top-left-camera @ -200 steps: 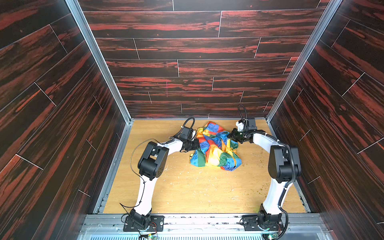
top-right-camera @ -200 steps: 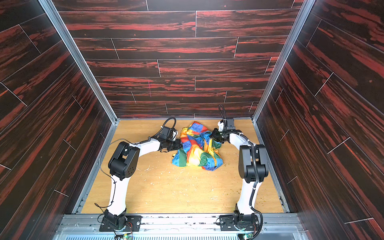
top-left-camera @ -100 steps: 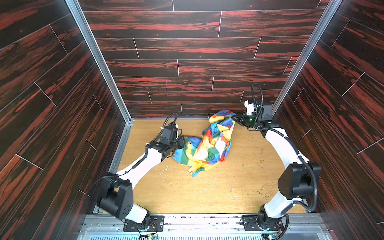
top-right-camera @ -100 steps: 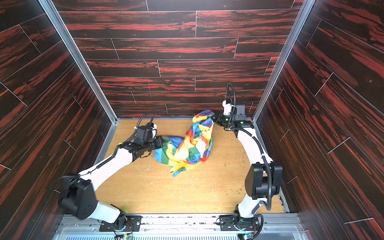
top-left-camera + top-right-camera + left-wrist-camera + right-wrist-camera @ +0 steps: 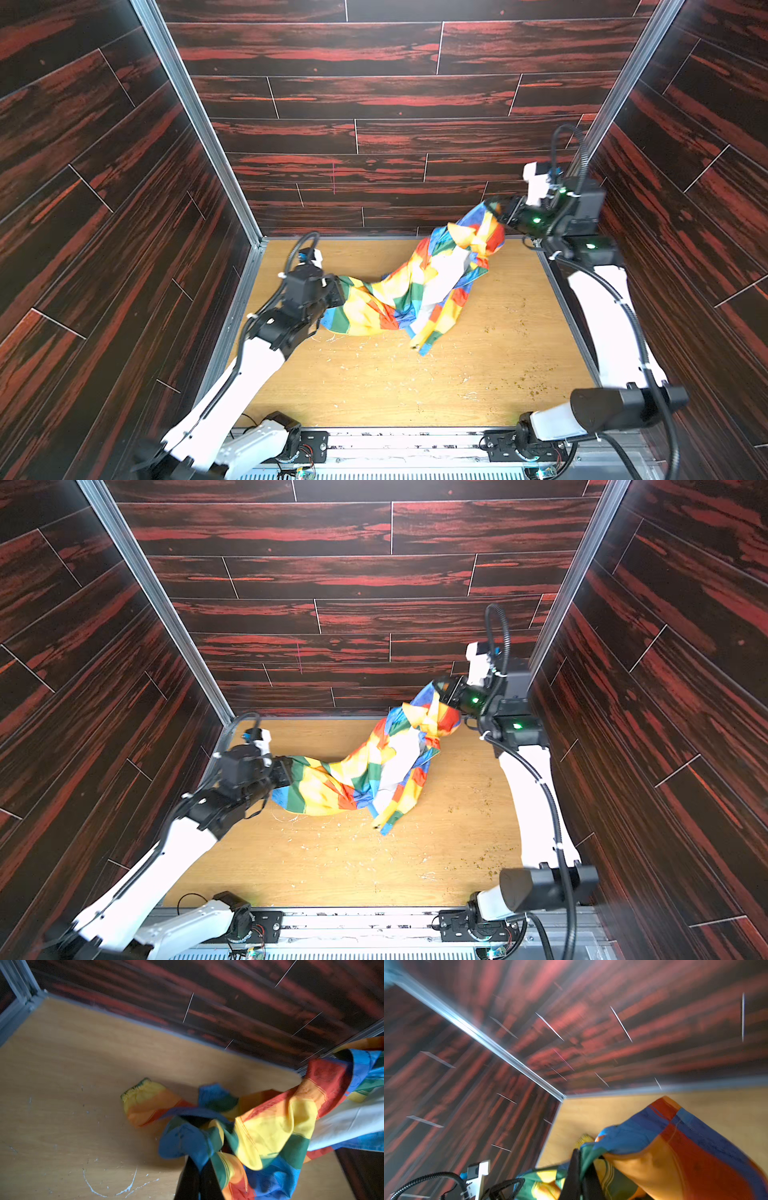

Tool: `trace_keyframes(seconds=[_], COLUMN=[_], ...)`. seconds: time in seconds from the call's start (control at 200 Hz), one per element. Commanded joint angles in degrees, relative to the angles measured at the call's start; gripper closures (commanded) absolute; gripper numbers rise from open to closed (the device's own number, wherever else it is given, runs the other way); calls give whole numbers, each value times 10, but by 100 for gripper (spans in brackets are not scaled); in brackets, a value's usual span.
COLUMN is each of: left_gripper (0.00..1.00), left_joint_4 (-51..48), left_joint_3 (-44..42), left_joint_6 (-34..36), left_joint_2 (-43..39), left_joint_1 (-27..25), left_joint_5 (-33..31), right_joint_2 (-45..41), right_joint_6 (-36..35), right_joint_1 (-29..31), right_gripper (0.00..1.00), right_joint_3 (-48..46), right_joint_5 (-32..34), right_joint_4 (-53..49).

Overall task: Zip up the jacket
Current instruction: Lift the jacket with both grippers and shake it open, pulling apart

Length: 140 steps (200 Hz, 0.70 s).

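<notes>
My right gripper should reach outward, lower the jacket's bunched upper edge to the floor by the back wall point(image 5: 700, 1100) and let go of it, because that floor is below and farther outward.
The jacket point(image 5: 415, 291) point(image 5: 365, 771), in colour blocks with white lining showing, hangs stretched between both grippers above the wooden floor. My left gripper point(image 5: 338, 291) point(image 5: 289, 771) is low on the left, shut on a blue and green fold of the jacket point(image 5: 270, 1126), with its fingertips point(image 5: 199, 1159) pinching fabric. My right gripper point(image 5: 498, 212) point(image 5: 442, 690) is raised at the back right corner, shut on the jacket's upper edge point(image 5: 675, 1157), green cloth caught at its tips point(image 5: 583, 1153). A yellow sleeve cuff point(image 5: 141, 1093) lies on the floor. The zipper is hidden in the folds.
Dark red wood-pattern walls enclose the wooden floor point(image 5: 395, 386) on three sides, with metal corner posts point(image 5: 199, 124) point(image 5: 615, 104). The right arm stands close to the right wall. White scratches and small crumbs point(image 5: 532, 386) mark the floor.
Both grippers have drawn apart: the left moved left and nearer, the right rose toward the back right corner. The bunched jacket has been lifted and stretched between them.
</notes>
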Motion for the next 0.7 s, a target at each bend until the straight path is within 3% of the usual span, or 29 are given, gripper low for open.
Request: trace_keyframes(seconds=[0.0,0.225,0.391,0.436,0.551,0.696], left_gripper=[100,100,100,100,100,99], left_joint_4=[-21,16,55,74,104,144], left_joint_3=[8,-29,-39,-41,-53,-81], left_joint_6=[-34,-136,-199,-215,-271,-300], left_joint_2=[-27,19,99,126,196,237], left_joint_1=[3,3,9,15,45,89], left_joint_5=[21,49,15,15,24,29], right_joint_2=[-25,91,257,305,444,593], right_joint_6=[18,36,23,17,7,-8], right_joint_1=[1,2,2,2,1,0], right_gripper=[100,100,100,100,100,58], right_joint_3=[44,123,217,249,376,585], right_joint_5=[6,19,38,71,103,129], right_joint_4=[-10,-37,-97,-122,-197,-303])
